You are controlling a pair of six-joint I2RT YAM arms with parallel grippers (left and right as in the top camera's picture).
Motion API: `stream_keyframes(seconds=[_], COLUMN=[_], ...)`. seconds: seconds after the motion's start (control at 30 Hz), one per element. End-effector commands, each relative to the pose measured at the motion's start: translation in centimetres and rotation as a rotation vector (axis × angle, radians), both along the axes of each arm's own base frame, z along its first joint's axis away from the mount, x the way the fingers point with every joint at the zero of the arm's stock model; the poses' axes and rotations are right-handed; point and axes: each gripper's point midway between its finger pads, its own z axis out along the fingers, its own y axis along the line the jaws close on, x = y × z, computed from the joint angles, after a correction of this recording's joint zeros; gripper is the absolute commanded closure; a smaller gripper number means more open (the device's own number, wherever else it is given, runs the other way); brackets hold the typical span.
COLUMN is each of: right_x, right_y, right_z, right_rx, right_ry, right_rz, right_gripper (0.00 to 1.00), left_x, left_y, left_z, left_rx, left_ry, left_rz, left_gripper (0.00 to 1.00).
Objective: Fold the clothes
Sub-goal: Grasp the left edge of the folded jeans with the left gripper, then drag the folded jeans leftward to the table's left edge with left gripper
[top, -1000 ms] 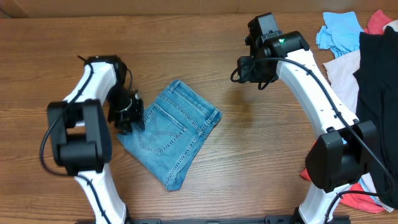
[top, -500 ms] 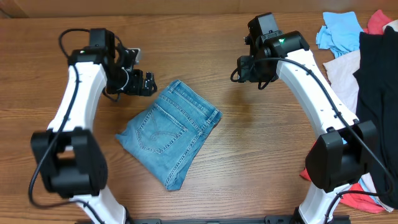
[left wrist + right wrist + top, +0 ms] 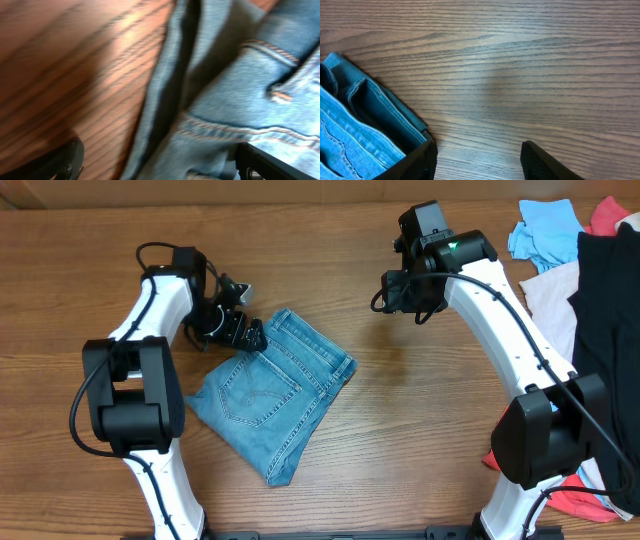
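The left gripper needs to move toward the right in the overhead view next, farther onto the folded denim edge [image 3: 266, 330] [image 3: 171, 141] between its open fingers, and then close on it.
The light blue denim jeans [image 3: 275, 392] lie folded into a compact packet on the wooden table, back pocket up. My left gripper [image 3: 247, 335] is open at the packet's upper-left edge, its jaws either side of the folded denim edge [image 3: 200, 115]. My right gripper [image 3: 405, 292] is open and empty, held above bare table to the upper right of the jeans. In the right wrist view the jeans' corner [image 3: 365, 125] shows at the lower left, beside the left jaw.
A pile of other garments lies at the right edge: a sky-blue one [image 3: 545, 228], a black one [image 3: 605, 300], a white one [image 3: 545, 292] and a red one [image 3: 575, 500].
My left arm swung from the jeans' left edge up and away, then came back down to the packet's upper-left edge. The jeans and my right arm have not moved.
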Motion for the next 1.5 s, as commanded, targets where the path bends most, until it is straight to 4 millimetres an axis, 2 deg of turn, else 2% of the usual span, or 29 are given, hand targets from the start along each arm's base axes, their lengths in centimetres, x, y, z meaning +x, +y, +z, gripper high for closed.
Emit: stream_keyframes(seconds=[0.0,0.07,0.17,0.27,0.37,0.43,0.53,0.67,0.77,0.83,0.93,1.17,1.33,1.47], right_x=[0.2,0.2,0.2,0.2,0.1,0.1,0.1,0.1,0.1,0.2,0.3,0.1,0.0,-0.3], right_y=[0.2,0.2,0.2,0.2,0.1,0.1,0.1,-0.2,-0.9,-1.2,-1.6,-1.9,-1.9,-2.0], right_z=[0.6,0.6,0.6,0.6,0.5,0.5,0.5,0.5,0.4,0.4,0.4,0.3,0.3,0.2], right_rx=[0.002,0.001,0.001,0.002,0.0,0.0,0.0,-0.001,-0.005,-0.005,-0.005,-0.008,-0.009,-0.012], right_ry=[-0.017,-0.017,-0.017,-0.017,-0.014,-0.014,-0.013,-0.009,0.0,0.0,0.0,0.012,0.015,0.029], right_rz=[-0.004,-0.005,-0.005,-0.005,-0.004,-0.004,-0.004,-0.012,-0.025,-0.033,-0.042,-0.048,-0.049,-0.048], right_gripper=[0.43,0.43,0.42,0.43,0.42,0.42,0.43,0.43,0.43,0.43,0.43,0.43,0.43,0.43], left_x=[-3.9,-4.6,-5.2,-5.3,-5.2,-4.7,-3.1,-0.2,1.9,2.5,2.4,0.5,0.4,1.1], left_y=[-2.4,-3.0,-3.4,-3.6,-3.4,-3.1,-1.6,3.8,8.8,12.1,17.2,27.7,33.5,36.3], left_z=[-5.0,-5.3,-5.7,-5.7,-5.8,-5.6,-5.1,-3.3,-0.3,1.3,2.3,2.1,2.8,3.7], left_rx=[-0.057,-0.068,-0.056,-0.055,-0.043,-0.041,0.012,0.212,0.314,0.349,0.391,0.408,0.368,0.366], left_ry=[0.168,0.192,0.213,0.204,0.2,0.189,0.181,0.143,0.064,0.023,0.004,-0.009,-0.104,-0.194], left_rz=[-0.091,-0.119,-0.137,-0.167,-0.168,-0.155,-0.065,0.149,0.335,0.453,0.611,0.879,1.043,1.1], left_gripper=[0.04,0.12,0.31,0.65,0.85,0.94,0.96,0.96,0.96,0.96,0.96,0.96,0.92,0.96])
